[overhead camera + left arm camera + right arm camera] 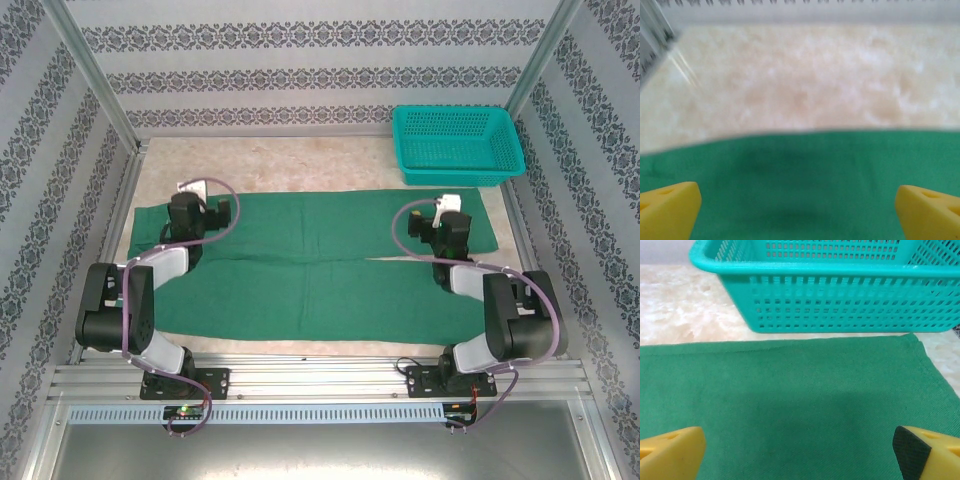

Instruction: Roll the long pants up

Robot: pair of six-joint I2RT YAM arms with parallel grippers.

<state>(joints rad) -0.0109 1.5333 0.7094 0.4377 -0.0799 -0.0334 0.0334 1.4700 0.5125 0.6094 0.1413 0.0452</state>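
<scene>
The pants' far corner (pixel 140 211) lies below the left gripper, nearer the wall, so the left gripper should next swing and turn toward the side and go down onto that corner.
The long pants (pixel 310 265) lie flat across the table, dark green, both legs stretched side by side from left to right. My left gripper (pixel 190 190) hovers over the far left edge of the pants, open; its yellow fingers (pixel 667 210) stand wide apart above the green cloth (pixel 800 185), nothing between them. My right gripper (pixel 450 205) hangs over the far right part of the pants, also open, its yellow fingers (pixel 670 452) spread over the fabric (pixel 790 410) near its far edge and right corner.
A teal mesh basket (pixel 457 145) stands at the back right, just beyond the pants; its wall (pixel 840 300) is close ahead of my right gripper. Bare pale tabletop (pixel 800 80) lies beyond the pants. Metal frame posts and patterned walls enclose the table.
</scene>
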